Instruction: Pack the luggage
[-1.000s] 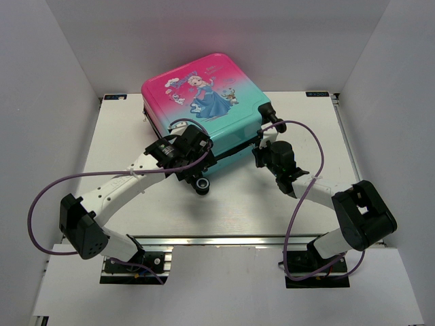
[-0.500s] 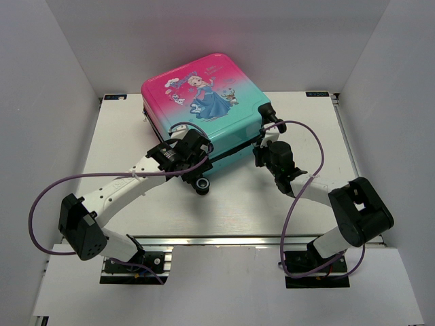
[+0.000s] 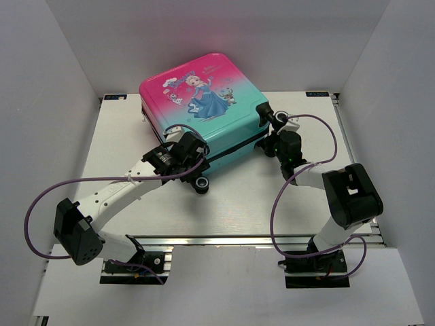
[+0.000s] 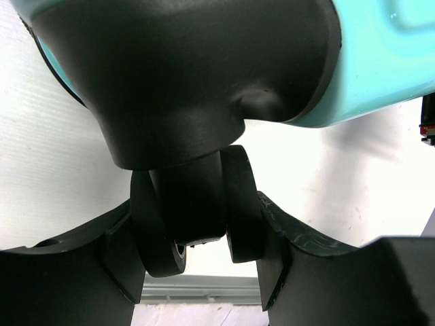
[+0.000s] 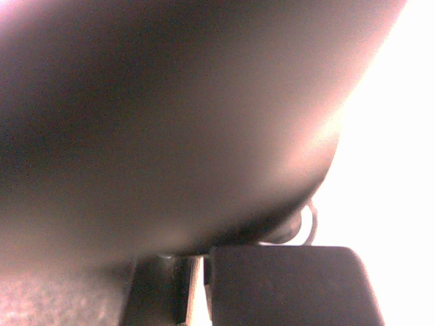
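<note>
My left gripper needs to swing the luggage's black twin wheel (image 3: 200, 185) outward and to the left in the top view, toward the bare tabletop, and then let it go, because the luggage lies slanted.
The luggage (image 3: 204, 102) lies shut and flat on the table, its pink-to-teal shell with the princess print facing up. In the left wrist view my left gripper (image 4: 204, 234) is shut on the black twin wheel (image 4: 239, 204) under the case's near corner, and both fingers (image 4: 279, 238) press its sides. From above, that gripper (image 3: 196, 170) sits at the near corner by the wheel (image 3: 200, 185). My right gripper (image 3: 275, 132) is shut at the case's right corner. Its own view shows the gripper (image 5: 200, 278) under a dark blurred surface, beside a small metal ring (image 5: 309, 224).
The white table (image 3: 122, 136) stands between grey walls on three sides. A metal rail (image 3: 224, 239) runs along the near edge. Purple cables (image 3: 41, 204) loop beside both arms. Another black wheel (image 3: 267, 114) sticks out at the case's right corner.
My left jaws stayed shut on the near wheel. The right gripper moved away from me to the case's right corner. The case shifted slightly left.
</note>
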Motion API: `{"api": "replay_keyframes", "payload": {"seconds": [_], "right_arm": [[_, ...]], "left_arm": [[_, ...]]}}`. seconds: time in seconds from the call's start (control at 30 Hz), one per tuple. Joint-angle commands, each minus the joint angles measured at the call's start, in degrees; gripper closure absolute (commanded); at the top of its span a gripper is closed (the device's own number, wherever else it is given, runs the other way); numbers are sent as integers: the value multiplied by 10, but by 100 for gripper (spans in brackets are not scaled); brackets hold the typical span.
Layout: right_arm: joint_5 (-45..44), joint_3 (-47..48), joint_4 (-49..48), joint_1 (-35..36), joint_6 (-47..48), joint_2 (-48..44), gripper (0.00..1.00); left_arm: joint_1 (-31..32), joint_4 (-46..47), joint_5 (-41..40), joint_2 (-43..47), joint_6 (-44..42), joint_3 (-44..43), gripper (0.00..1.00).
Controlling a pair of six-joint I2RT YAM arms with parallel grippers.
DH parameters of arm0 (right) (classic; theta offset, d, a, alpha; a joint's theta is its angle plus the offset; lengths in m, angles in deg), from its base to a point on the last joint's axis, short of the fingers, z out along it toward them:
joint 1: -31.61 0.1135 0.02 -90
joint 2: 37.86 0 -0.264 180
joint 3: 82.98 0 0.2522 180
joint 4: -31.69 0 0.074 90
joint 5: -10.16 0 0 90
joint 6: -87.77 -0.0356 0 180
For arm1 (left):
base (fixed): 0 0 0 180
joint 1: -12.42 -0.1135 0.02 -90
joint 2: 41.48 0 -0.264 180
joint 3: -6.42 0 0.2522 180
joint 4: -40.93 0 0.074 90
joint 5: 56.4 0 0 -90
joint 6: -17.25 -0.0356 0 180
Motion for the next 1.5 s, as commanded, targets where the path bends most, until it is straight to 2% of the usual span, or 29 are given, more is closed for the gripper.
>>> {"api": "replay_keyframes", "payload": {"seconds": [0.0,0.13,0.43,0.6,0.73,0.87,1.0,1.1,1.2,1.37,1.47], "right_arm": [[-50,34,-31,-56,-50,40,100],[31,68,-80,-75,-40,81,100],[36,111,-77,-123,-88,124,100],[36,74,-70,-134,-121,119,100],[105,32,-117,-133,-132,117,100],[230,27,-187,-143,-136,133,100],[236,36,-180,-151,-160,136,100],[332,18,-315,-167,-233,156,100],[410,50,-321,-170,-235,180,100],[406,50,-322,-186,-233,184,100],[357,70,-246,-193,-200,178,100]], "left_arm": [[-39,-99,-112,29,-11,12,100],[-60,-74,-98,38,-28,29,100],[-112,-40,-58,21,-80,41,100],[-130,-17,-40,32,-116,53,100],[-136,47,8,48,-164,72,100],[-147,72,30,37,-200,65,100],[-152,69,27,25,-220,43,100],[-163,93,39,28,-236,51,100],[-169,111,59,18,-266,51,100],[-190,124,51,-4,-280,59,100],[-201,118,33,3,-284,55,100]]}}
